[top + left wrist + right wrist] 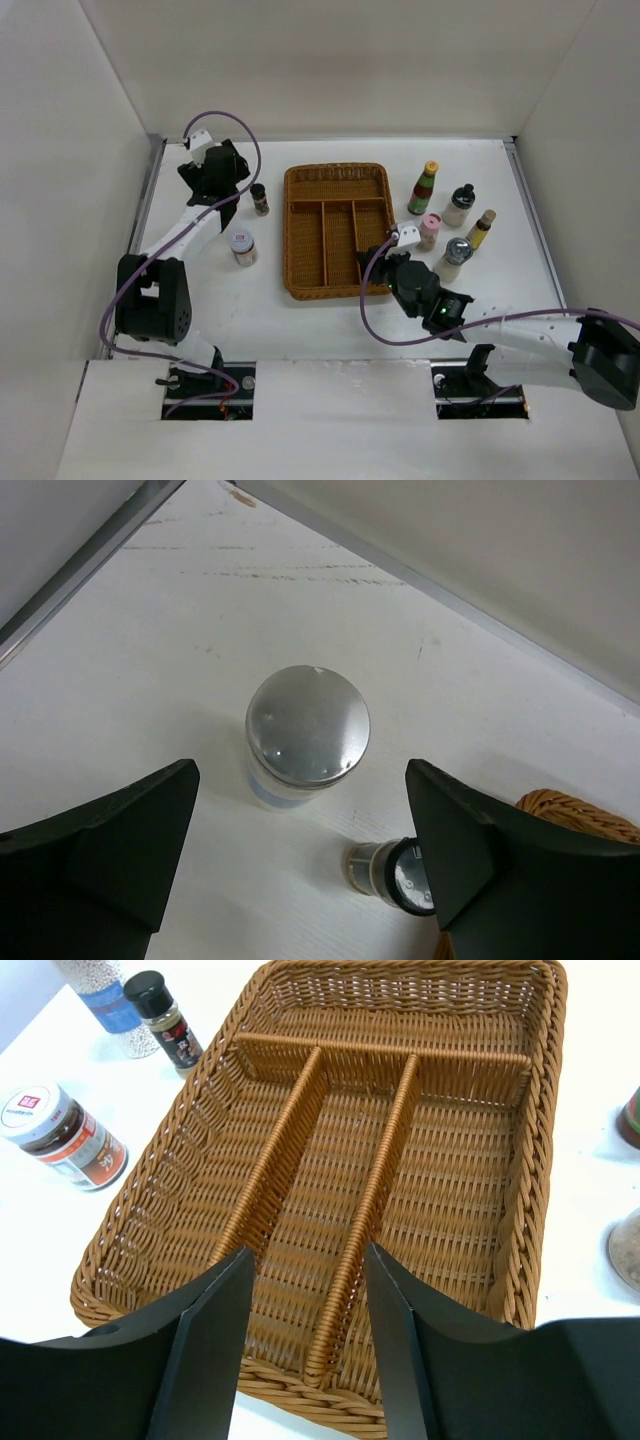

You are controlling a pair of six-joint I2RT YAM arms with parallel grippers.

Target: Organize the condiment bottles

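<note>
The silver-lidded jar stands upright below and midway between the open fingers of the robot's left gripper, so the gripper needs to go down until they are on either side of the jar's silver lid [307, 725], then close.
My left gripper [215, 178] is open at the far left and hovers over a silver-lidded jar with a blue label [307, 730], which its jaws straddle from above [300, 805]. A dark spice bottle [260, 199] stands beside it [395, 873]. A white-lidded jar [241, 246] stands nearer. My right gripper [385, 262] is open and empty over the near edge of the woven tray [306, 1260]. Right of the tray stand a red-green bottle with a yellow cap [424, 188], a pale black-capped bottle [459, 205], a yellow bottle [481, 229], a pink-capped bottle [429, 231] and a silver-lidded jar [456, 252].
The brown woven divided tray [300, 285] lies mid-table with nothing in its compartments [540, 1160]; its corner shows in the left wrist view [570, 815]. White walls enclose the table at the left, back and right.
</note>
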